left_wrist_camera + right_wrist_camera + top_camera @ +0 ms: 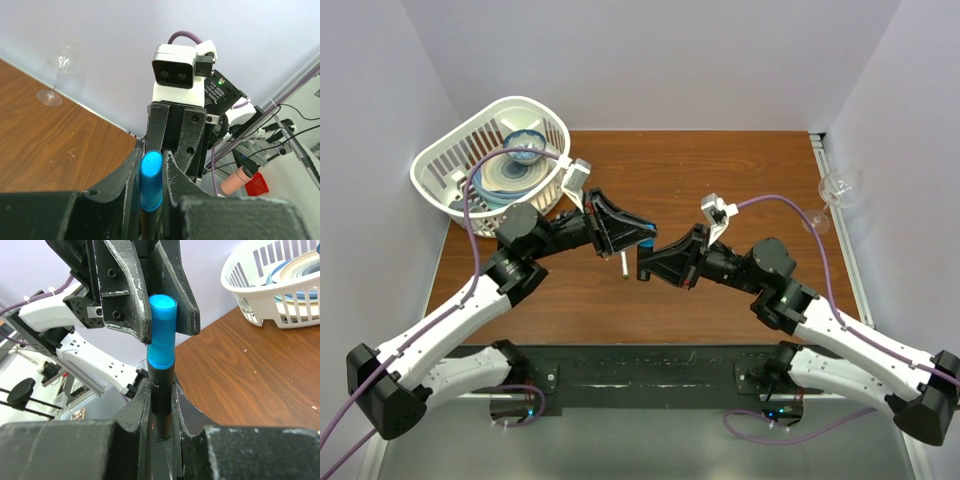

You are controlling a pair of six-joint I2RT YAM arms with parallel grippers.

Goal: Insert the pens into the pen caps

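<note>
The blue cap is on, so my left gripper next needs to lay the pen down and to the left in the top view, beside the white pen, and let it go.
A dark-barrelled pen (161,400) stands roughly upright above the table with a blue pen cap (161,335) on its upper end. My right gripper (161,385) is shut on the barrel. My left gripper (152,154) faces it, and its fingers press both sides of the blue cap (151,182). In the top view the two grippers meet over the table's middle, left (632,240) and right (655,262), with the blue cap (648,243) between them. A slim white pen (624,262) shows just below the left fingers. I cannot tell if it rests on the table.
A white basket (450,165) holding plates and a bowl stands at the back left, also seen in the right wrist view (250,295). A wine glass (840,185) stands at the back right edge, by the wall (60,65). The wooden table (740,170) shows around the grippers.
</note>
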